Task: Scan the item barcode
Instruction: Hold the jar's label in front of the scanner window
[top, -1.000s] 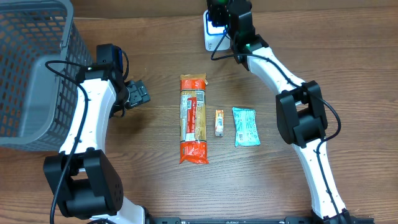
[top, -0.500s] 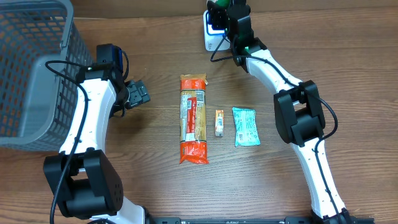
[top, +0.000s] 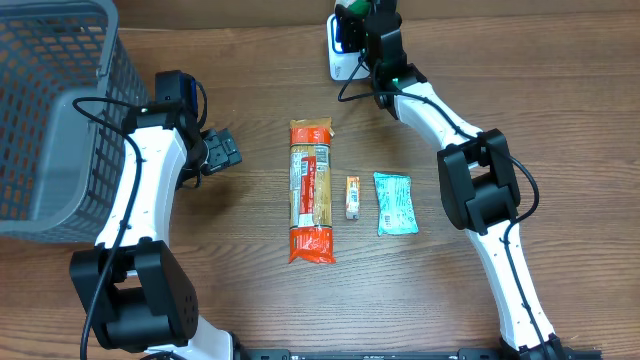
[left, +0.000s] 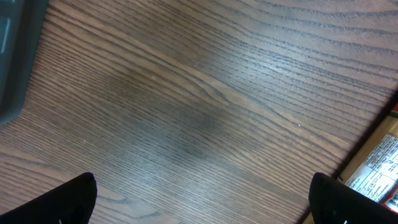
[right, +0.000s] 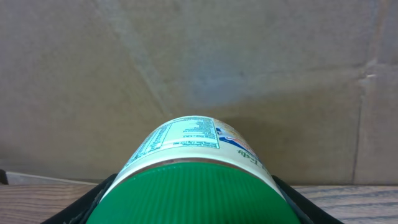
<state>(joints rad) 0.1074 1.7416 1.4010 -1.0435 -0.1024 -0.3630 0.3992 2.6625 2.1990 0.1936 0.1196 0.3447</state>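
Bare wood is back from my right gripper and to its right in the overhead view, so I will take the canister there, lower it and release it.
A pale canister with a ribbed green lid (right: 193, 199) and a printed label (right: 186, 138) fills the lower half of the right wrist view. My right gripper (right: 194, 193) is shut on it, one dark finger (right: 81, 208) hugging each side. From overhead that gripper (top: 352, 22) hangs at the table's far edge, right over a white scanner with a blue-lit face (top: 336, 58); the canister shows there only as a green patch (top: 349, 8). No barcode can be seen. My left gripper (top: 225, 152) is open over bare wood, its fingertips (left: 68, 199) far apart with nothing between them.
A grey mesh basket (top: 40, 110) stands at the far left. In the middle of the table lie a long orange pasta packet (top: 310, 190), a small orange stick (top: 352, 197) and a teal packet (top: 394, 203). A cardboard wall (right: 186, 62) rises behind the table.
The right arm has come down slightly with the canister, staying over the scanner. The left arm has not moved.
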